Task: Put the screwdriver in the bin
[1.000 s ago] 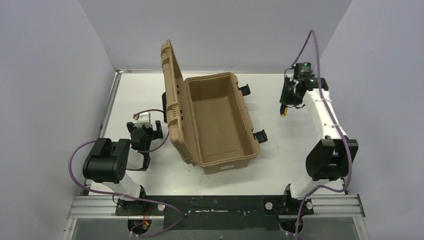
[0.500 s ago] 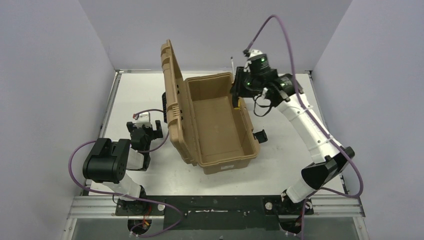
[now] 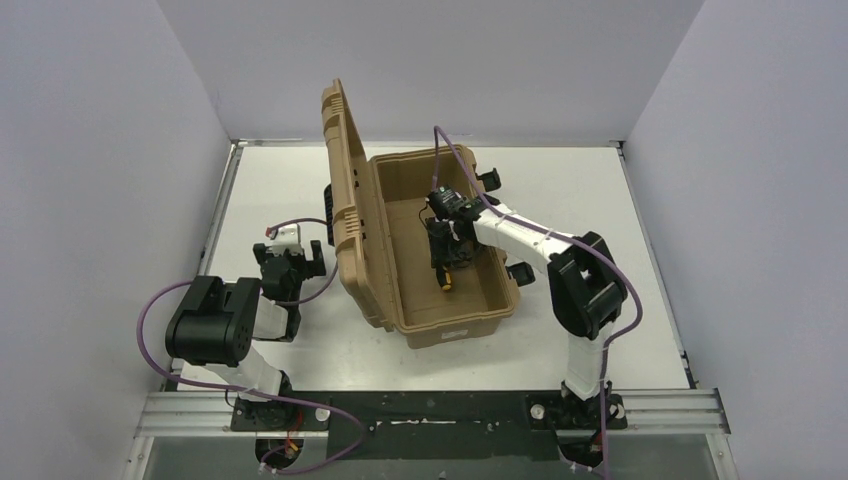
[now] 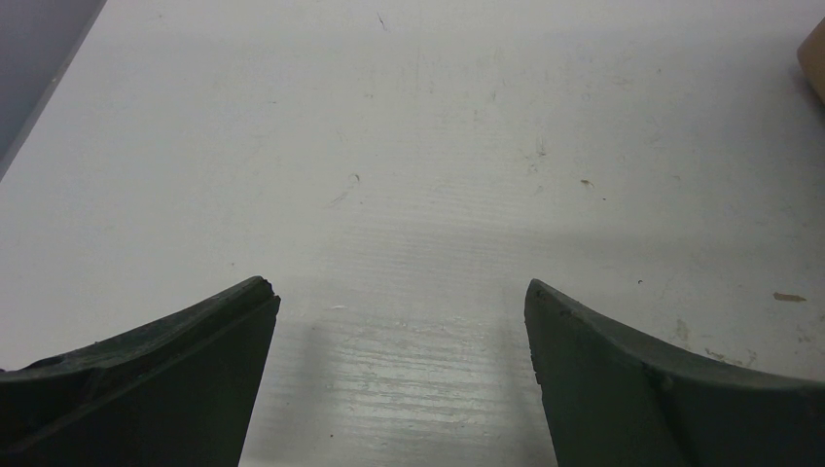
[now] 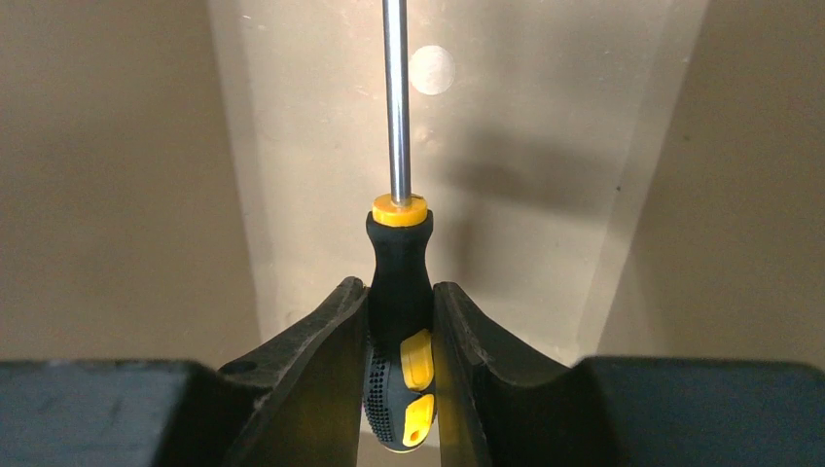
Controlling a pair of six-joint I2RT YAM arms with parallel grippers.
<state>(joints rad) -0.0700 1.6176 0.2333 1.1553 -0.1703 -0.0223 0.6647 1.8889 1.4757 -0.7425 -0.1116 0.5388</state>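
The screwdriver point(image 3: 446, 281) in my right gripper goes down onto the bin's tan bottom next for release, as it still hangs clear of its shadow.
The bin point(image 3: 495, 255) is a large tan case standing open in the middle of the table, its ribbed lid point(image 3: 343, 190) raised on the left. My right gripper point(image 3: 447, 268) reaches down inside it and is shut on the screwdriver point(image 3: 446, 281). In the right wrist view the fingers point(image 5: 331, 341) clamp the black and yellow handle point(image 5: 399, 282), and the metal shaft point(image 5: 395, 97) points away over the bin's tan floor point(image 5: 321, 195). My left gripper point(image 3: 290, 262) is open and empty over the table left of the bin; the left wrist view shows both fingers point(image 4: 165, 360) apart above bare white table.
Black latches point(image 3: 520, 270) stick out from the bin's right side. White table point(image 3: 600, 200) lies right of the bin and grey walls close in on three sides. A corner of the bin point(image 4: 813, 58) shows in the left wrist view.
My right arm has swung from the far right of the table over the bin's rim and down inside it, carrying the screwdriver. The left arm has not moved.
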